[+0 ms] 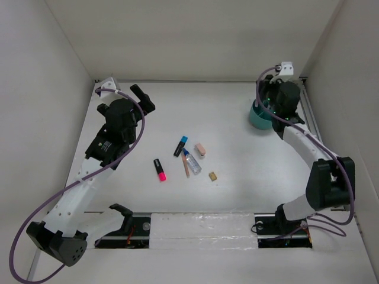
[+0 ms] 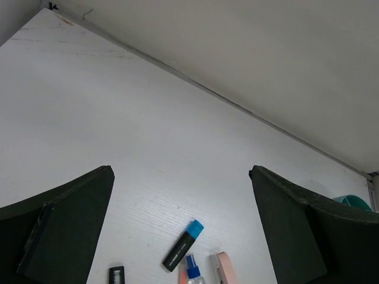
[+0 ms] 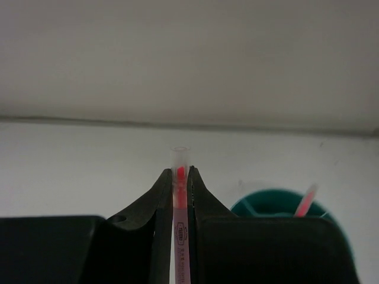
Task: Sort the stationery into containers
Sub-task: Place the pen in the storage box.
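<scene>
The robot will next turn its right gripper and shift it to the right in the top view to release its pen over the teal organiser's opening (image 1: 259,110) (image 3: 273,205), because another pink pen stands there.
My right gripper (image 3: 177,173) is shut on a thin pink pen (image 3: 179,155) with a clear cap, held upright between the jaws. The teal organiser (image 3: 266,204) is just to its right, with another pink pen (image 3: 306,200) standing in it. In the top view the right gripper (image 1: 269,107) hangs over the organiser (image 1: 256,120) at the far right. My left gripper (image 1: 141,97) is open and empty at the far left. On the table's middle lie a blue-capped marker (image 1: 180,145), a pink-capped marker (image 1: 160,169), a clear bottle (image 1: 190,161), an orange pencil (image 1: 185,168), a pink eraser (image 1: 200,148) and a tan block (image 1: 212,176).
White walls close in the table at the back and both sides. In the left wrist view the blue-capped marker (image 2: 183,245), bottle (image 2: 193,273) and eraser (image 2: 225,269) lie ahead between the open fingers (image 2: 71,231). A rail runs along the far edge.
</scene>
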{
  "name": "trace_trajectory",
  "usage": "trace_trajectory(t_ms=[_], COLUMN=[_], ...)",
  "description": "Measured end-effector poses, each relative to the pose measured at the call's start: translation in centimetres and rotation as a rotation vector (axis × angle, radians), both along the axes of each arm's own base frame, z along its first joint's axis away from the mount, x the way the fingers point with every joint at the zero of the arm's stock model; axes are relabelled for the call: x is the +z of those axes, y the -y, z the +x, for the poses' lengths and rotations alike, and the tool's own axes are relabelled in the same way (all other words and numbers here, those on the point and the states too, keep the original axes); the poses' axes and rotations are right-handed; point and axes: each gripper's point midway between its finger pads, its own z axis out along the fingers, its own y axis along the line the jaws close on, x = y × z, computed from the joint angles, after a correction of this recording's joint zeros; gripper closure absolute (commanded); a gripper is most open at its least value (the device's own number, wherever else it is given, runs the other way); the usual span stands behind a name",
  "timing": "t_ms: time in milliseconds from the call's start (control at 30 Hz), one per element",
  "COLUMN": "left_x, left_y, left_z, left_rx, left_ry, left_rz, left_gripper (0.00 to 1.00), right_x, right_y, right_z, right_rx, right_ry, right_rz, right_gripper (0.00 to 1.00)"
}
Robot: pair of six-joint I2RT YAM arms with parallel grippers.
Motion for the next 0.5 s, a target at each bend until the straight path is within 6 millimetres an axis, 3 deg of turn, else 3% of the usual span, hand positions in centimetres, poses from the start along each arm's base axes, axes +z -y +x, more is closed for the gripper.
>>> trace_trajectory(t_ms=[100, 167, 333, 500], left_x=[0.0, 0.0, 0.2, 0.2], left_y=[0.1, 0.4, 1.0, 1.6], left_z=[0.0, 0.0, 0.1, 0.1], left_rx=[-0.01, -0.025, -0.064, -0.098], left_ry=[-0.001, -0.001, 0.004, 0.006], left_rz=[0.002, 0.004, 0.004, 0.005], left_gripper=[0.0, 0.0, 0.0, 0.0], right_x=[3.4, 3.8, 1.7, -0.1], right_y=[2.8, 3.8, 5.0, 4.7], right_z=[0.6, 1.0, 2.6, 2.7], right_rx=[0.075, 0.149, 0.319, 0.416], right_ry=[0.157, 0.205, 0.21, 0.197], right_rz=[-0.05, -0.084, -0.105, -0.101], right_gripper=[1.0, 1.0, 1.0, 1.0])
